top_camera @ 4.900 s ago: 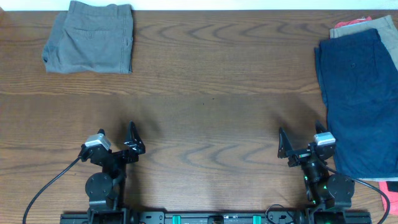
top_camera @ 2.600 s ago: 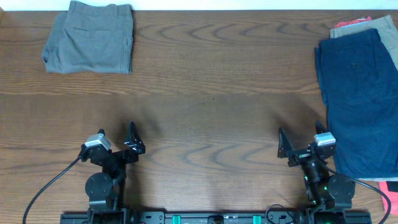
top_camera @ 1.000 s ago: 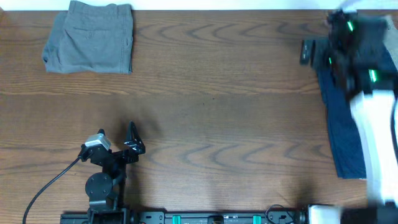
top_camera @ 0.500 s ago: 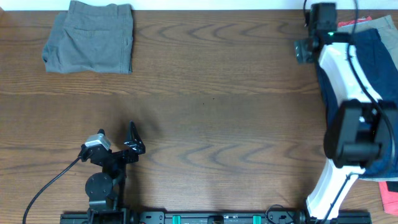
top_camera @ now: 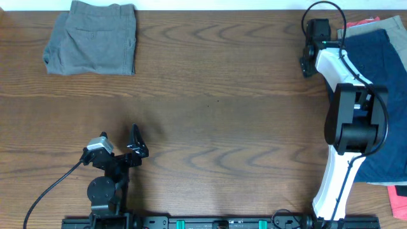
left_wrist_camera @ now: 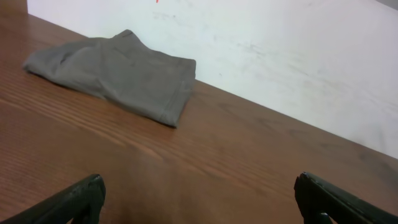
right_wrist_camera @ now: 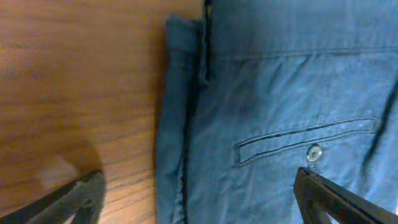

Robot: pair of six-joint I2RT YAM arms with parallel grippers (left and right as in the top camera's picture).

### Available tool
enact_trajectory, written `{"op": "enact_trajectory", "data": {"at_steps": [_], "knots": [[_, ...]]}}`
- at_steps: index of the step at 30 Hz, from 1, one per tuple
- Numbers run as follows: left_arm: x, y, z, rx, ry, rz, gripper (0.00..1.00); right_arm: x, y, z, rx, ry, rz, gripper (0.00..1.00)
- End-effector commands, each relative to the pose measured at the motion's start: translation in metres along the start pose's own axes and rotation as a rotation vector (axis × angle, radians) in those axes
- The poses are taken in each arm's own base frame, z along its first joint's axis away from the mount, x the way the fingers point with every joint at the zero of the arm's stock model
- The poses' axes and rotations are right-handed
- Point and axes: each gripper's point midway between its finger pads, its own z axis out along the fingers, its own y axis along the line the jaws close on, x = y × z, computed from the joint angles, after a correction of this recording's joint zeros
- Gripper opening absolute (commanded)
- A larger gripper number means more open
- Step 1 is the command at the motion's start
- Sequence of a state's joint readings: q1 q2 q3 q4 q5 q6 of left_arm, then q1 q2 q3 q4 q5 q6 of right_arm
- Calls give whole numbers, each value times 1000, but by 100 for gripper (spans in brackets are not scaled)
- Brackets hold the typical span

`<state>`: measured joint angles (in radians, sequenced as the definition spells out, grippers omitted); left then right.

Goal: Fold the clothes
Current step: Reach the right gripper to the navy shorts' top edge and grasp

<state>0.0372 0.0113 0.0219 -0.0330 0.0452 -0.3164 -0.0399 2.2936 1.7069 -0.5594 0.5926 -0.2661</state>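
Note:
The shorts' edge below already runs between the right gripper's open fingers, so the gripper will next go down onto the navy shorts' side-seam edge [right_wrist_camera: 176, 171], easing toward the pile, and close.
Navy blue shorts [top_camera: 388, 83] lie flat at the table's right edge, over a khaki-beige pair [top_camera: 356, 27] and a coral-red garment [top_camera: 397, 203]. My right gripper [top_camera: 310, 54] is open, reached out to the far right, above the navy shorts' upper left corner. The right wrist view shows their edge hem and a buttoned back pocket [right_wrist_camera: 292, 149] between the open fingers [right_wrist_camera: 199, 199]. Folded grey shorts [top_camera: 92, 37] lie at the far left, also in the left wrist view [left_wrist_camera: 118, 71]. My left gripper [top_camera: 135, 145] is open and empty near the front left [left_wrist_camera: 199, 199].
The wooden table [top_camera: 210, 95] runs wide between the grey shorts and the pile at the right. A white wall [left_wrist_camera: 298, 56] stands behind the table's far edge. The right arm [top_camera: 346, 127] stretches along the pile's left side.
The right arm has left its rest pose at the front right and reached out to the far end of the navy shorts. The left arm has not moved.

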Motion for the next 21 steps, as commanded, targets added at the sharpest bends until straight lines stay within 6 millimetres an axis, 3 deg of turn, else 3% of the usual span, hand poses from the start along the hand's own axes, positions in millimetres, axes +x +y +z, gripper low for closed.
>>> {"op": "enact_trajectory", "data": {"at_steps": [1, 4, 12, 16, 18, 21], "knots": [[14, 9, 1, -34, 37, 10, 98, 8, -7, 14, 14, 34, -3, 94], [14, 9, 1, -34, 37, 10, 98, 11, -1, 20, -38, 37, 2, 91], [14, 9, 1, -34, 37, 10, 98, 9, 6, 21, -94, 21, 44, 54], [14, 9, 1, -34, 37, 10, 98, 8, 8, 21, -108, 20, 68, 53], [14, 9, 1, -34, 37, 10, 98, 8, 9, 22, -118, 18, 72, 58], [14, 9, 1, -34, 37, 10, 98, 10, 6, 25, -115, 22, 79, 51]]}}
